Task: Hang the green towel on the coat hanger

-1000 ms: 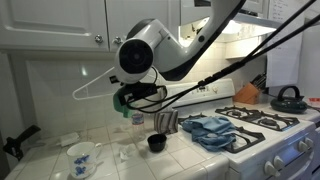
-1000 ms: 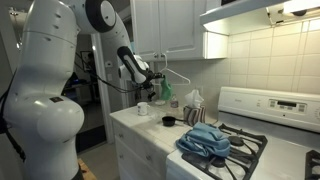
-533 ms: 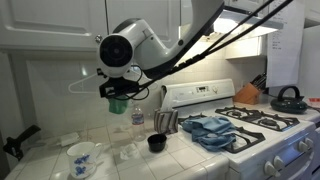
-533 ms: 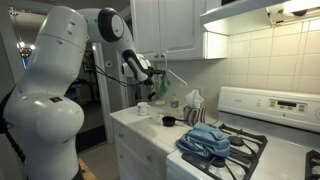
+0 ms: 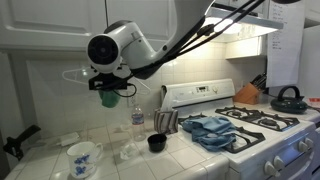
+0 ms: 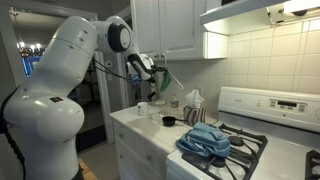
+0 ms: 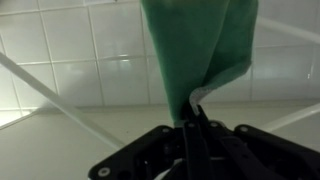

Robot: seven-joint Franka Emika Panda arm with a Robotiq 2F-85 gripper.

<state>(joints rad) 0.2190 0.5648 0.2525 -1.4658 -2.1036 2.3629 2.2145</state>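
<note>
My gripper tilts and moves down slightly next, then opens to release the fold. The green towel [image 5: 108, 99] [image 7: 195, 45] hangs below it beside the coat hanger's white wires.
My gripper [image 7: 195, 122] is shut on a fold of the green towel [image 7: 195, 45], which fills the top of the wrist view. Thin white wires of the coat hanger [image 7: 60, 100] cross behind the towel. In both exterior views the gripper [image 5: 108, 88] [image 6: 155, 74] is high above the counter near the wall cabinets. The green towel [image 5: 108, 99] [image 6: 164, 82] hangs bunched at it. The white hanger [image 5: 72, 75] sticks out sideways from the gripper and is off the counter; how the towel sits on it I cannot tell.
A blue towel [image 5: 210, 130] [image 6: 205, 140] lies on the stove. A black cup [image 5: 156, 143], a clear bottle [image 5: 137, 118] and a blue-patterned white mug [image 5: 82, 157] stand on the tiled counter. A kettle [image 5: 289, 98] is on the counter to the right of the stove. White cabinets [image 5: 50, 25] hang overhead.
The gripper, with the green towel and the hanger, has swung sideways and slightly up, away from the stove and toward the wall cabinets. The grip has stayed shut.
</note>
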